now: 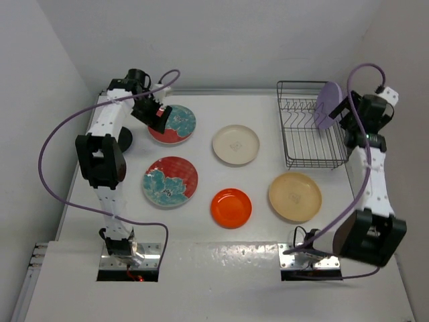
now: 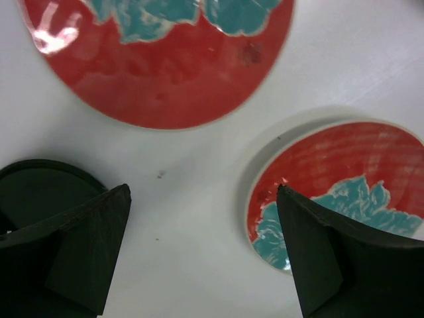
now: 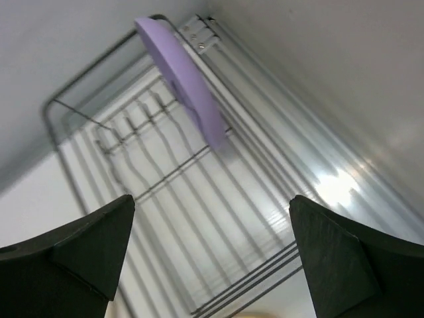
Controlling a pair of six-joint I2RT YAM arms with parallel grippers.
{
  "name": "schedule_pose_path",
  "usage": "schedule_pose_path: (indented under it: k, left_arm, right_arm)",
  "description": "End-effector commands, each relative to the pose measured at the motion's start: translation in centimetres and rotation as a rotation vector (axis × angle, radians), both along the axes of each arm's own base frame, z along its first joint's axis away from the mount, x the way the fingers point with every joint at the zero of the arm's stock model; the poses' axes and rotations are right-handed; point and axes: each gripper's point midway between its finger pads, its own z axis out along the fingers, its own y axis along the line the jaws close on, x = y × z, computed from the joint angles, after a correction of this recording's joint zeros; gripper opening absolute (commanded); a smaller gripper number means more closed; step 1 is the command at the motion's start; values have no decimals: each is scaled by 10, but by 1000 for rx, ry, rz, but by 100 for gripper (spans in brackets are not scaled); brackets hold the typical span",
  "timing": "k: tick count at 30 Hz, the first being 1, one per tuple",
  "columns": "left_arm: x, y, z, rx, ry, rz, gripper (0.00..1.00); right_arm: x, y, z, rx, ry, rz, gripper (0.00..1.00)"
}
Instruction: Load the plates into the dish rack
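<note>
Next, my empty right gripper comes back and down onto the tan-yellow plate's rim on its right side point(image 1: 320, 200), since the lavender plate point(image 1: 328, 104) already stands in the rack.
The dark wire dish rack point(image 1: 305, 144) stands at the far right and holds the lavender plate point(image 1: 328, 104) upright; both also show in the right wrist view, rack point(image 3: 165, 179) and plate point(image 3: 182, 79). My right gripper point(image 1: 346, 117) is open and empty just right of that plate, above the rack point(image 3: 212, 199). My left gripper point(image 1: 158, 114) is open and empty over the left edge of the far red flowered plate point(image 1: 177, 126), which also shows in the left wrist view point(image 2: 159, 66). Its jaws point(image 2: 203, 192) stand over bare table between the small black plate point(image 2: 40, 189) and the near red flowered plate point(image 2: 344, 179).
Lying flat on the table are the near red flowered plate point(image 1: 170, 181), the cream plate point(image 1: 235, 144), the orange plate point(image 1: 231, 207) and the tan-yellow plate point(image 1: 295, 196). The black plate point(image 1: 125, 139) is partly hidden by the left arm. Walls close the back and sides.
</note>
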Motion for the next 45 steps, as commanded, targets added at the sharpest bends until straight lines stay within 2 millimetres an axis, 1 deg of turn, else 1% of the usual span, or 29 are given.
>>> schedule_pose_path:
  k: [1,2,3,4,5,7,8,9,10,11,12,14,16,17,19,20,21,23,25,26,27,29,30,32,34,39,43,44,45]
  left_arm:
    - [-24,-20,17,36,-20,-107,91]
    - [-29,-20,10,37,3,-108,90]
    - [-32,-24,11,37,3,-118,90]
    - [-35,-29,12,33,4,-118,90]
    - [-37,-28,7,33,15,-119,90]
    - [-42,-36,14,34,4,-120,90]
    - [-43,-36,9,35,12,-120,90]
    - [-48,-40,10,35,13,-131,90]
    - [-47,-40,14,29,-2,-121,90]
    - [-50,-44,15,29,-2,-132,90]
    - [-54,-44,19,28,-10,-132,90]
    - [-59,-43,24,27,-20,-131,90]
    - [-65,-42,31,30,-43,-140,90]
    - [-67,-41,33,33,-49,-148,90]
    - [-68,-36,37,32,-64,-136,90]
    - [-68,-32,41,31,-82,-126,90]
    - [-69,-36,42,9,-81,-137,90]
    - [-71,-34,51,-1,-105,-132,90]
    - [-72,-35,55,-9,-114,-136,90]
    - [-72,-35,55,-9,-114,-136,90]
    - [-73,-35,59,-10,-124,-136,90]
    - [-73,-35,59,-10,-124,-136,90]
    - [-74,-35,62,-11,-133,-136,90]
    - [-73,-34,62,-3,-134,-132,90]
    - [-74,-33,65,-3,-143,-132,90]
    - [-75,-32,69,4,-153,-127,90]
    - [-78,-33,77,-5,-175,-131,90]
    - [-78,-33,77,-5,-175,-131,90]
    - [-79,-33,82,-6,-188,-131,90]
  right_arm:
    - [-42,22,-43,294,-10,-73,99]
    - [-51,27,-45,351,-22,-78,98]
    - [-60,26,-54,375,-4,-100,98]
    - [-83,39,-77,419,65,-112,98]
    - [-91,40,-84,428,88,-125,96]
    - [-121,52,-111,458,165,-146,96]
    - [-128,54,-118,467,179,-159,96]
    - [-142,57,-138,494,223,-187,96]
    - [-151,60,-142,512,227,-202,95]
    - [-161,63,-154,534,244,-225,95]
    - [-177,72,-174,568,289,-241,94]
    - [-190,78,-189,578,325,-254,94]
    - [-201,73,-199,559,357,-300,92]
    - [-214,70,-212,536,403,-342,92]
    - [-218,66,-220,505,422,-350,91]
    - [-224,65,-228,497,446,-357,91]
    - [-227,61,-233,481,465,-386,87]
    - [-231,61,-241,481,504,-394,84]
    - [-237,60,-251,483,551,-418,76]
    - [-241,60,-256,478,576,-426,71]
    - [-246,62,-261,477,610,-418,59]
    - [-248,66,-265,496,632,-400,46]
    - [-250,68,-267,502,648,-397,29]
    - [-252,69,-268,487,656,-375,19]
    - [-248,67,-263,456,630,-338,11]
    - [-241,72,-252,448,547,-275,0]
    - [-238,82,-239,485,529,-232,0]
    - [-243,87,-239,505,544,-230,0]
    - [-239,96,-234,544,530,-189,0]
